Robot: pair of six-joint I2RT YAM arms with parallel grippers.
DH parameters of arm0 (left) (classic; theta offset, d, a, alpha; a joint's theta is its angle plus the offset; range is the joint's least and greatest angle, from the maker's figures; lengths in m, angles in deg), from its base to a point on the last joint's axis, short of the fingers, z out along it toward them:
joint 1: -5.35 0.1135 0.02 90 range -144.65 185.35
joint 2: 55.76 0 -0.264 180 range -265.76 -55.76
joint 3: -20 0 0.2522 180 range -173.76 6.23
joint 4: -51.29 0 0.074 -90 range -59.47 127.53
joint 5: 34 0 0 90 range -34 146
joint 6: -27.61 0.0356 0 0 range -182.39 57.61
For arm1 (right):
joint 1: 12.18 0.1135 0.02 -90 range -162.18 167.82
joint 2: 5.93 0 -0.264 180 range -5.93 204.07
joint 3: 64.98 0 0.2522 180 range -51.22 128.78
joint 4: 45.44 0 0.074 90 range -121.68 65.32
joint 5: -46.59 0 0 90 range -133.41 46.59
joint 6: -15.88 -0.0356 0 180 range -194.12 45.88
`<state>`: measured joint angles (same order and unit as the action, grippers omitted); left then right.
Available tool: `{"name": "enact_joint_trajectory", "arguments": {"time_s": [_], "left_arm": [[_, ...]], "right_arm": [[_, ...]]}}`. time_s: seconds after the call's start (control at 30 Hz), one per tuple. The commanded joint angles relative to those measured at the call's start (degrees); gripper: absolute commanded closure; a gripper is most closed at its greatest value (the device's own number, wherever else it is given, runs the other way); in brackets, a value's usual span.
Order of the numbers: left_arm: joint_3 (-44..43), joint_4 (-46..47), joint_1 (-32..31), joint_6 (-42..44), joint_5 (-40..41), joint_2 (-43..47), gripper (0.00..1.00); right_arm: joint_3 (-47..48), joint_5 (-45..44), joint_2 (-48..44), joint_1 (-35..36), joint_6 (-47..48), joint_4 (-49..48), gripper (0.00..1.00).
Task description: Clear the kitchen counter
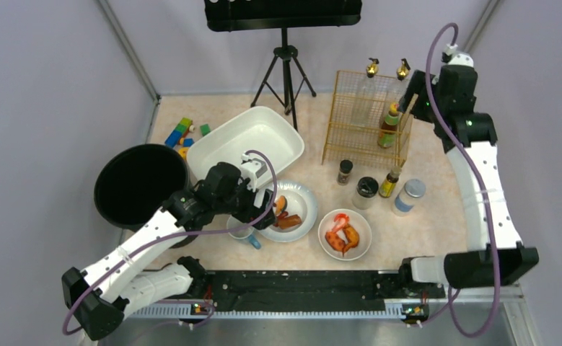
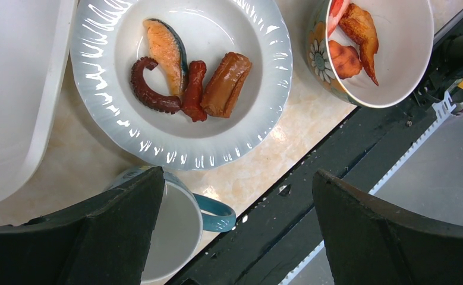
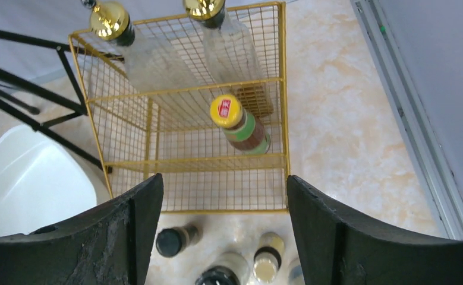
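The yellow jar's cap (image 1: 394, 173) (image 3: 267, 267) is below my right gripper, toward my base, so my right gripper needs to move back and down onto it next. Wider jars are on both sides of the yellow jar's body.
The marbled kitchen counter (image 1: 436, 216) holds a white plate (image 1: 301, 193) of toy food, a white bowl (image 1: 361, 245) of toy food and a white mug with a blue handle (image 1: 243, 232). My left gripper (image 1: 252, 209) is open and empty, above the mug and the plate's near edge. In the left wrist view, my left gripper (image 2: 238, 178) has the mug (image 2: 175, 231) partly under its left finger and the plate (image 2: 264, 71) beyond. My right gripper (image 1: 413, 101) is open and empty, high over the gold wire rack (image 1: 368, 115); it also shows in the right wrist view (image 3: 223, 181).
A white tub (image 1: 245, 140) and a black bucket (image 1: 141, 184) stand at the left. Several bottles stand in the rack (image 3: 187, 136). Several small jars (image 1: 366, 191) stand in front of it. Toy blocks (image 1: 182, 133) and a tripod (image 1: 286, 72) are at the back.
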<state>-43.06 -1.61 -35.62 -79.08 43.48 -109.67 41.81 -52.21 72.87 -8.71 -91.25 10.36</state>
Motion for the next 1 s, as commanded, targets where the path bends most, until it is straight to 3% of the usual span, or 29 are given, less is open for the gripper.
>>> {"name": "enact_joint_trajectory", "arguments": {"time_s": [0.0, 0.17, 0.37, 0.97], "left_arm": [[-0.02, 0.73, 0.01, 0.79, 0.38, 0.09, 0.01], [-0.06, 0.73, 0.01, 0.78, 0.13, 0.21, 0.01], [0.07, 0.81, 0.01, 0.78, -0.05, 0.65, 0.01], [0.14, 0.83, 0.01, 0.69, -0.05, 1.57, 0.01]], "right_arm": [[-7.82, 2.03, -7.68, -0.61, 1.84, 3.37, 0.25], [-20.67, 3.37, -15.05, -0.62, 0.72, 2.91, 0.27], [-28.6, 4.34, -16.05, -0.59, -0.35, 0.31, 0.3], [-34.36, 3.15, -9.43, -0.39, -1.92, -4.79, 0.36]]}}
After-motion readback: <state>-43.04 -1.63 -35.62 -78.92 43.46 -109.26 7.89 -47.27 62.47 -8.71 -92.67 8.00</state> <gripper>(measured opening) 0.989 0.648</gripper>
